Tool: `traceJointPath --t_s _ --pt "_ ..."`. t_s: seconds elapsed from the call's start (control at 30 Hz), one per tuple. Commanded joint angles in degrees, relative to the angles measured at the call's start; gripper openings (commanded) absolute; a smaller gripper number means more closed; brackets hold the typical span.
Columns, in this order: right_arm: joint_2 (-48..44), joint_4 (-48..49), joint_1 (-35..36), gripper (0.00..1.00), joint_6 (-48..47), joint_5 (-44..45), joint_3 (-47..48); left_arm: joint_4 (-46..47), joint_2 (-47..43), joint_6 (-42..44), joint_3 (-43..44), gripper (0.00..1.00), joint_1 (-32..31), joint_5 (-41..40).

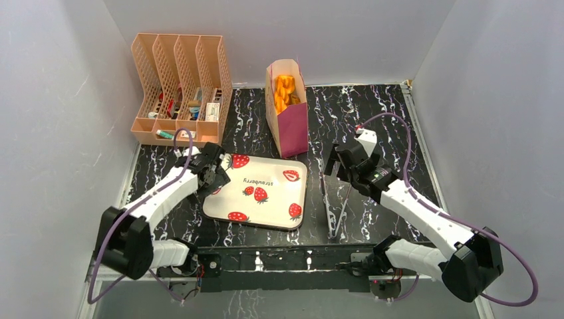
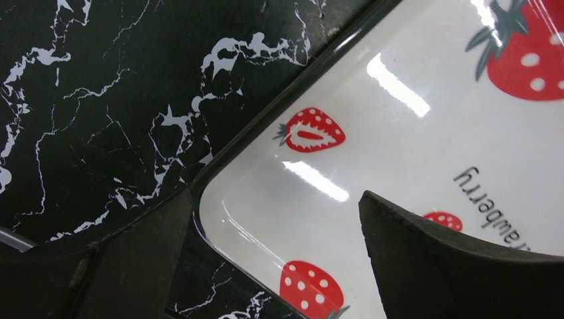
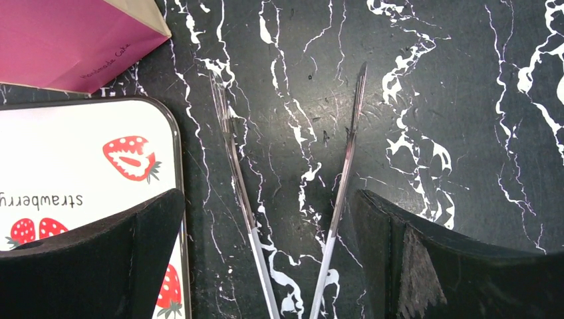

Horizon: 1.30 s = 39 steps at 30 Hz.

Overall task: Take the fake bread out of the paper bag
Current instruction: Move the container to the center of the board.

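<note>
The tray's side rim runs outward from the tray's corner under the robot's fingers, so the left gripper should next lower outward and close on the tray's rim (image 2: 281, 103) beside the halved strawberry.
The paper bag (image 1: 290, 126) stands upright at the back centre of the table, cream with a magenta side. Golden-orange fake bread (image 1: 284, 92) shows in its open top. In the right wrist view only the bag's magenta lower corner (image 3: 60, 40) shows. My left gripper (image 1: 218, 175) is open and empty, low over the left corner of the strawberry tray (image 2: 412, 133). My right gripper (image 1: 334, 167) is open and empty over a pair of metal tongs (image 3: 346, 159), whose two arms lie between its fingers (image 3: 412, 266). Both grippers are in front of the bag and apart from it.
The white strawberry tray (image 1: 266, 176) lies in front of the bag, and its edge (image 3: 174, 153) shows in the right wrist view. The tongs (image 1: 327, 206) lie right of the tray. A peach file rack (image 1: 179, 80) with small items stands at the back left. Grey walls enclose the black marble table.
</note>
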Motion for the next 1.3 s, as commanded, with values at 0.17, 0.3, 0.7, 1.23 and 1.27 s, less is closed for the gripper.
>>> traceJointPath --t_s 0.17,0.3,0.7,1.23,1.27 --pt "-1.71 -0.55 0.30 0.98 -2.24 -0.07 -0.97 6.01 7.99 1.02 2.81 0.98 5.08 -2.15" --pt "-4.18 -1.05 0.28 0.98 -2.72 0.02 -2.24 8.37 10.45 0.34 2.12 0.98 5.23 -1.95" --pt "-5.53 -1.70 0.32 0.98 -3.77 -2.11 -1.03 10.70 15.84 0.72 -0.71 0.98 5.31 -0.74" --pt "0.59 9.44 0.34 0.98 -9.56 -8.41 10.03 19.26 19.45 2.51 -8.20 0.65 5.33 9.53" --pt "2.63 9.64 0.41 0.98 -10.22 -8.36 11.93 19.57 19.32 2.46 -8.56 0.60 5.32 10.18"
